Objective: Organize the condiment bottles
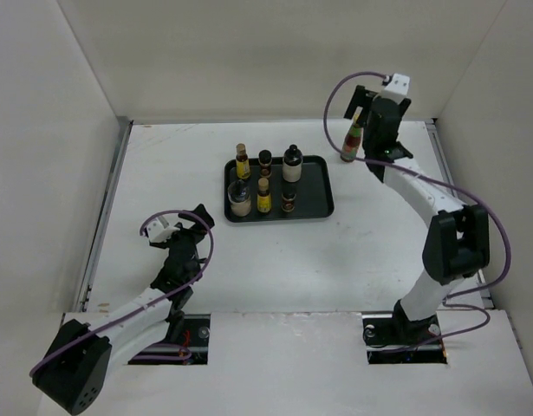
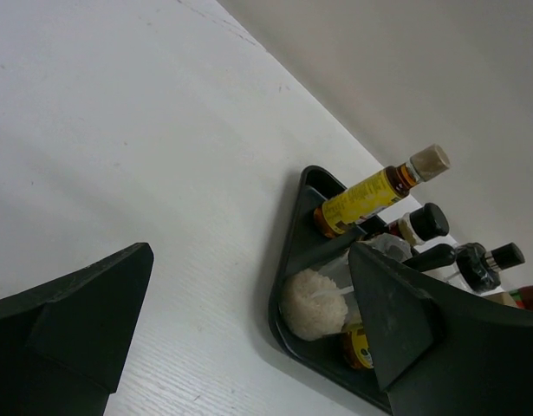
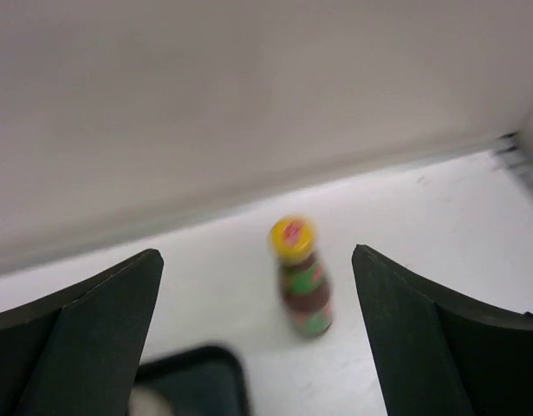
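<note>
The yellow cap (image 3: 293,238) is below my right gripper, not yet between its open fingers. Next I need to lower my right gripper around the cap and close it.
A black tray (image 1: 321,196) holds six condiment bottles in two rows: an amber yellow-labelled bottle (image 1: 242,160), dark-capped jars (image 1: 264,162) and a wider shaker (image 1: 239,199) among them. The tall red bottle with green neck and yellow cap (image 1: 352,139) stands on the table right of the tray. My right gripper (image 1: 365,116) hovers open just behind and above it. In the right wrist view the red bottle (image 3: 302,279) is blurred and stands ahead between the open fingers (image 3: 439,338). My left gripper (image 1: 194,222) is open and empty, left of the tray.
In the left wrist view the tray's near corner (image 2: 288,286) shows the shaker with white contents (image 2: 314,303) and the amber bottle (image 2: 370,192). White walls enclose the table at back and sides. The red bottle stands close to the back wall.
</note>
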